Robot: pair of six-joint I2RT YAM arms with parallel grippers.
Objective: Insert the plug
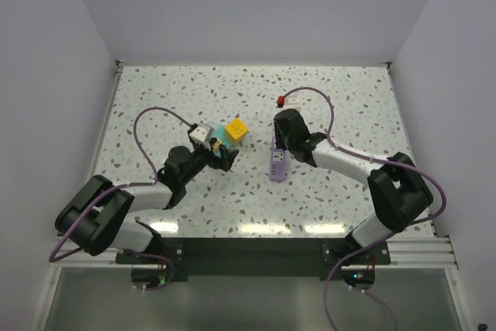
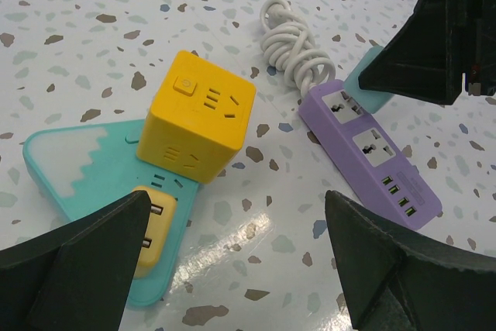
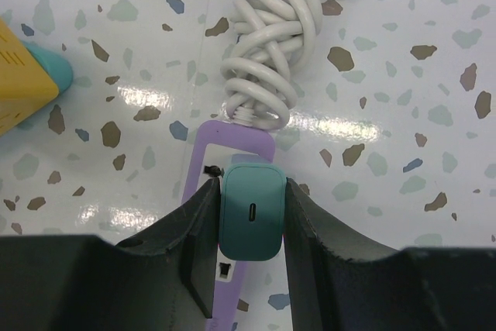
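Note:
I will lower the teal charger (image 3: 250, 221) onto the purple power strip's cord-end socket (image 3: 218, 162) with my right gripper and let go of it there, because that socket is uncovered below my right gripper.
My right gripper (image 3: 249, 215) is shut on a teal plug-in charger (image 3: 250, 221), one finger on each side. It holds the charger over the cord end of the purple power strip (image 3: 232, 133), which lies flat on the table (image 1: 277, 167). In the left wrist view both sockets of the purple strip (image 2: 372, 153) show uncovered, with the teal charger (image 2: 363, 83) just above its far end. The prongs are hidden. My left gripper (image 2: 236, 261) is open and empty, low over the table between the purple strip and the teal strip.
The purple strip's white cord (image 3: 267, 44) is bundled just beyond it. A yellow cube socket (image 2: 201, 118) sits on a teal mountain-shaped strip (image 2: 85, 168), with a small yellow plug (image 2: 151, 226) in it.

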